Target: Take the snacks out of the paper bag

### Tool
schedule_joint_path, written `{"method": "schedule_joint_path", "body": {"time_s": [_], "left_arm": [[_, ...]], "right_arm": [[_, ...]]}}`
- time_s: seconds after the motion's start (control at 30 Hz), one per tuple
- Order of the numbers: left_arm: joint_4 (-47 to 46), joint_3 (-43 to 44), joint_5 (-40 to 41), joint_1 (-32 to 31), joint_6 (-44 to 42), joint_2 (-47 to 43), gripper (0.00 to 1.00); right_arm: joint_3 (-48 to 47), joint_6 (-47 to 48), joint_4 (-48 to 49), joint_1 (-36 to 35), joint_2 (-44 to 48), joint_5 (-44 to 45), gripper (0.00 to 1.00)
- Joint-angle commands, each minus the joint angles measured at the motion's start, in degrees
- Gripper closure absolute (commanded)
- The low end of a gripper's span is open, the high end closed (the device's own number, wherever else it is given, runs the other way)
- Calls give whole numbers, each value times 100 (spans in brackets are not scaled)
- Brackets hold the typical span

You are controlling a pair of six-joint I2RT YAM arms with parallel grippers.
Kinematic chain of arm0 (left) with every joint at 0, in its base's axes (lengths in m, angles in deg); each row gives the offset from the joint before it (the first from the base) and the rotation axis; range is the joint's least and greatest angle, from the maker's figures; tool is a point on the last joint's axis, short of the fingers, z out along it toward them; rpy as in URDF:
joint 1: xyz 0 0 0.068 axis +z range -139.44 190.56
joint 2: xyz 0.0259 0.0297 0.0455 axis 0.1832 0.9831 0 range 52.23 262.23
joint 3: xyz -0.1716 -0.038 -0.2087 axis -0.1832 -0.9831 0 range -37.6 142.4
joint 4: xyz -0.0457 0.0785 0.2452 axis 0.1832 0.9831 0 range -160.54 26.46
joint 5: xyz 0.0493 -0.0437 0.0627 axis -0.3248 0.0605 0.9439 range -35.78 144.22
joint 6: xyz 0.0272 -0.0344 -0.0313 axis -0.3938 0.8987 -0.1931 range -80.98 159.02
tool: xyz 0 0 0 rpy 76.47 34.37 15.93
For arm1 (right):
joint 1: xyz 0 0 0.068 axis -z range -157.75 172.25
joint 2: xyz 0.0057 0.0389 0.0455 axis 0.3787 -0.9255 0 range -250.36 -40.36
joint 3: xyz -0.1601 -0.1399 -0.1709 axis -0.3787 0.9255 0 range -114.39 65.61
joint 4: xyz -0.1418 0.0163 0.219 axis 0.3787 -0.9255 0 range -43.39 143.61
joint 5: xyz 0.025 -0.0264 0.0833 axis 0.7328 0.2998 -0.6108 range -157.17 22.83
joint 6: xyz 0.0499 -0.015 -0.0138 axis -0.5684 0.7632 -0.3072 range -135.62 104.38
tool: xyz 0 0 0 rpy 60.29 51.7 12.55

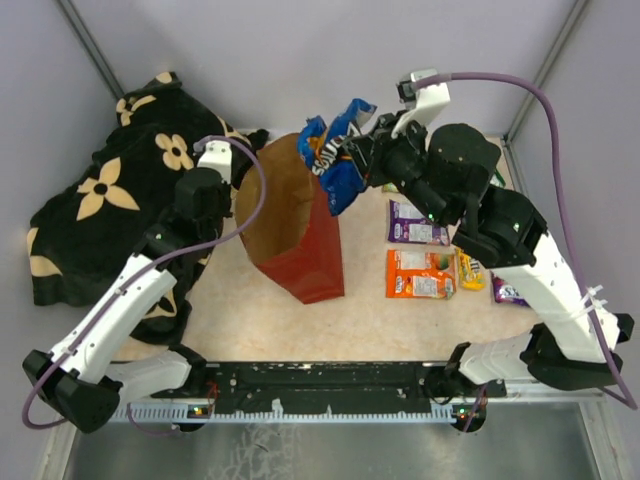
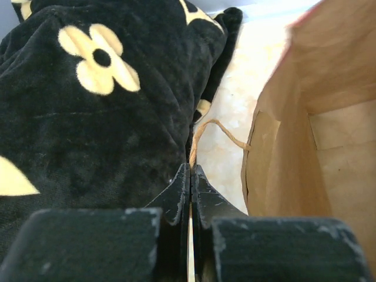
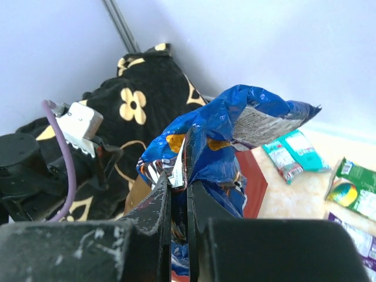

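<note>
The robot should next swing its right gripper clear of the paper bag, then lower it toward the table beside the orange packet, where bare surface shows.
The red paper bag stands open at table centre, brown inside. My left gripper is shut on its thin cord handle at the bag's left rim. My right gripper is shut on the blue Doritos bag, holding it in the air above the paper bag's far right rim. Purple, orange and further small packets lie on the table to the right of the bag. Teal and green packets show in the right wrist view.
A black flower-patterned blanket is heaped at the far left, close to my left arm and the bag. Grey walls close the back and sides. A black rail runs along the near edge.
</note>
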Motion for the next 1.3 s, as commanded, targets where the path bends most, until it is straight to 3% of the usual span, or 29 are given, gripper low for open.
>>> {"method": "schedule_joint_path", "body": {"time_s": [0.0, 0.13, 0.37, 0.57, 0.73, 0.93, 0.97, 1.0, 1.07, 1.1, 1.27], "left_arm": [[107, 311, 185, 184, 92, -44, 100], [198, 475, 183, 573, -100, -75, 100], [205, 881, 253, 1174, -548, 105, 100], [314, 995, 219, 1284, -644, 228, 100], [149, 783, 272, 1431, -796, 208, 100], [469, 1397, 65, 1707, -826, 570, 99], [568, 1544, 24, 1731, -798, 651, 95], [694, 1795, -59, 1747, -738, 737, 79], [973, 2178, -341, 1753, -603, 856, 23], [1087, 2337, -482, 1753, -510, 884, 4], [1643, 2677, -1386, 1753, 98, 626, 0]], "right_arm": [[-652, 222, 107, 238, -201, -539, 100], [-367, -83, 115, 1123, 101, -1097, 100], [311, -355, 129, 1612, 320, -1191, 100], [892, -758, 609, 2409, 671, -2152, 100], [981, -845, 579, 2472, 456, -2493, 100], [2351, -1285, 1235, 2551, 269, -2710, 100], [2506, -1369, 1343, 2573, 190, -2797, 100], [2591, -1446, 1424, 2574, 78, -2902, 100], [2709, -1593, 1605, 2572, -114, -3147, 100], [2831, -1684, 1697, 2572, -164, -3218, 100], [4597, -2529, 2589, 2577, 90, -3467, 100]]}}
